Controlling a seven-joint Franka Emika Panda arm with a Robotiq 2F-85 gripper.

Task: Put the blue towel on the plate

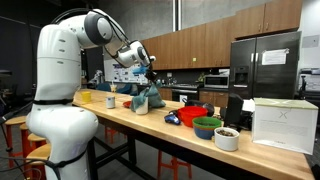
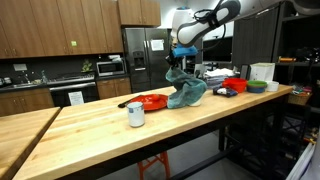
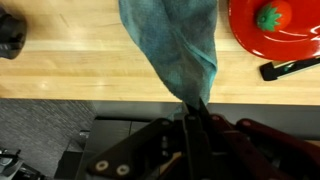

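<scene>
My gripper draws the blue towel [image 2: 186, 92] sideways and across the red plate [image 2: 151, 101] next to release it there, since the plate lies uncovered beside the hanging cloth.
The blue towel [image 3: 175, 45] hangs from my gripper [image 3: 193, 108], which is shut on its top corner. In both exterior views the gripper [image 2: 178, 62] [image 1: 148, 72] is above the wooden counter, and the towel [image 2: 186, 92] [image 1: 147, 98] drapes down with its lower part still touching the counter. The red plate [image 2: 151, 101] lies on the counter right beside the towel. In the wrist view the plate [image 3: 290, 40] is at the top right, and a small red-and-green fruit-like item [image 3: 268, 17] lies on it.
A white mug [image 2: 136, 114] stands near the counter's front edge. A black handle [image 3: 290, 68] lies by the plate and a dark object [image 3: 10, 35] is at the other side. Bowls [image 1: 207, 127] and a white box [image 1: 280, 125] stand further along the counter.
</scene>
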